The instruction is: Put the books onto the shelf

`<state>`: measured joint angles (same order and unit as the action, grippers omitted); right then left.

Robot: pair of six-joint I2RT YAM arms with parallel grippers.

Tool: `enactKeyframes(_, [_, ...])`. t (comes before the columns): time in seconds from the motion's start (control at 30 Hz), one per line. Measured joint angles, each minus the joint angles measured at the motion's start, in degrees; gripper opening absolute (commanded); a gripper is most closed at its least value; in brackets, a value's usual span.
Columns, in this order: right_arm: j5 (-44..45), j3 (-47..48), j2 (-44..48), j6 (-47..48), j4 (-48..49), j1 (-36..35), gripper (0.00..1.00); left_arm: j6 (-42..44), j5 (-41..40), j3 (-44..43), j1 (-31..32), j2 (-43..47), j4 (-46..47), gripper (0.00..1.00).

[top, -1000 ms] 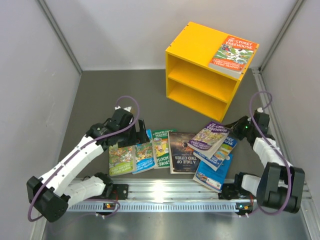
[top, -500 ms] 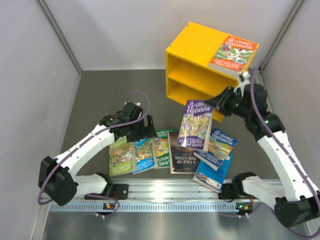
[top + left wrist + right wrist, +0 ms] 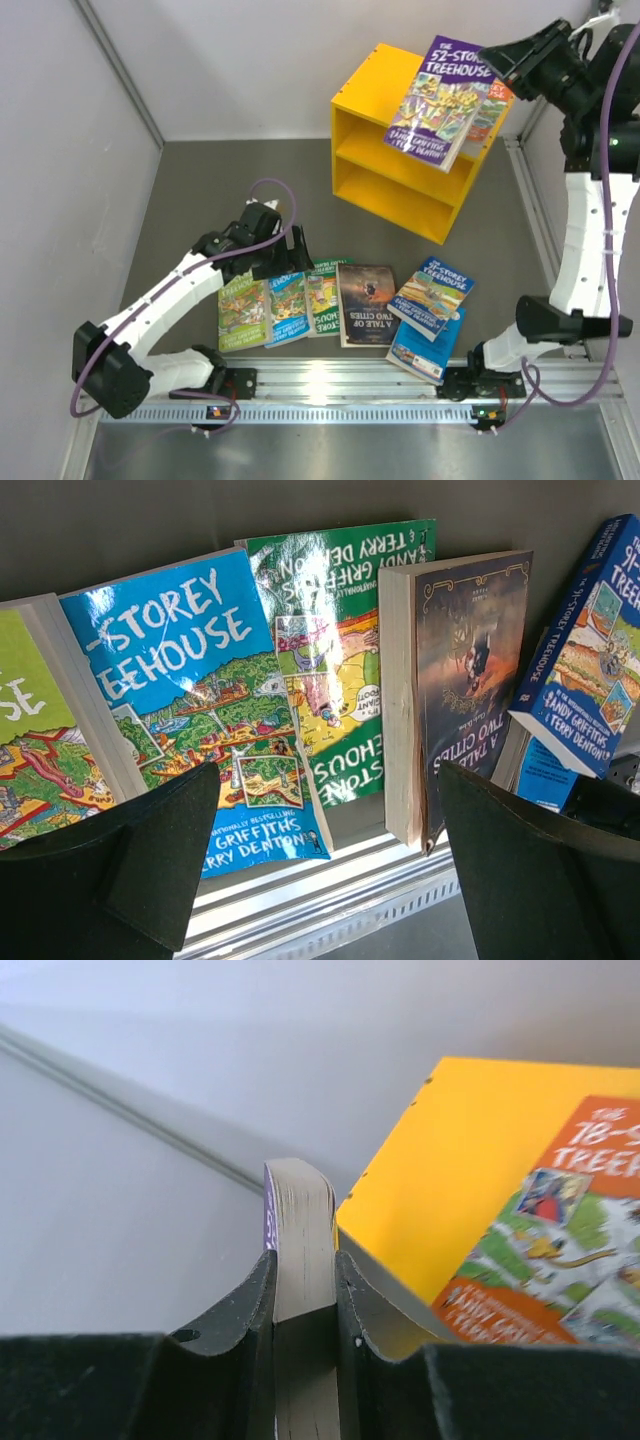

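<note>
My right gripper lowers the purple book next, which still hangs tilted, lays it on the orange book (image 3: 489, 115) (image 3: 562, 1238) below the gripper, then releases it.
My right gripper (image 3: 497, 62) is shut on the edge of a purple Treehouse book (image 3: 443, 100), which hangs tilted in the air over the top of the yellow shelf (image 3: 372, 88). In the right wrist view the fingers (image 3: 355, 1295) clamp its page edge (image 3: 300, 1215) beside the shelf top (image 3: 470, 1150). An orange book (image 3: 489, 115) lies on the shelf top, partly hidden. Several books lie in a row on the table: green (image 3: 243, 312), blue (image 3: 287, 308), green (image 3: 322, 300), dark (image 3: 366, 303). My left gripper (image 3: 290, 265) hovers open above them (image 3: 330, 850), holding nothing.
Two blue books (image 3: 433, 293) (image 3: 422, 348) overlap at the right end of the row. A metal rail (image 3: 340, 385) runs along the near edge under the arm bases. Grey walls enclose the table on three sides, and both shelf compartments face the arms.
The right arm has lifted the purple book from the table, up and back to above the shelf top. The left arm shifted slightly to the right, still open.
</note>
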<state>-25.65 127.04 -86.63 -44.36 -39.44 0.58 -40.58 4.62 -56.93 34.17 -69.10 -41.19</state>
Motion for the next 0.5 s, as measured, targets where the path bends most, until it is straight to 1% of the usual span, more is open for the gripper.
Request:
enactKeyframes(0.07, [-2.0, 3.7, -3.8, -0.5, -0.9, 4.0, 0.0, 0.0, -0.3, 0.0, 0.0, 1.1, 0.0, 0.95])
enactKeyframes(0.23, [-6.7, 10.1, -14.1, -2.4, -1.9, 10.8, 0.0, 0.0, -1.1, 0.1, 0.0, 2.3, 0.0, 0.95])
enactKeyframes(0.33, [-9.4, 11.1, -18.8, -4.5, -1.7, 13.7, 0.0, 0.0, -1.5, 0.1, 0.0, 2.2, 0.0, 0.95])
enactKeyframes(0.5, [-12.0, 11.1, -22.7, -6.6, -1.7, 16.2, 0.0, 0.0, -2.4, 0.0, 0.0, 0.8, 0.1, 0.95])
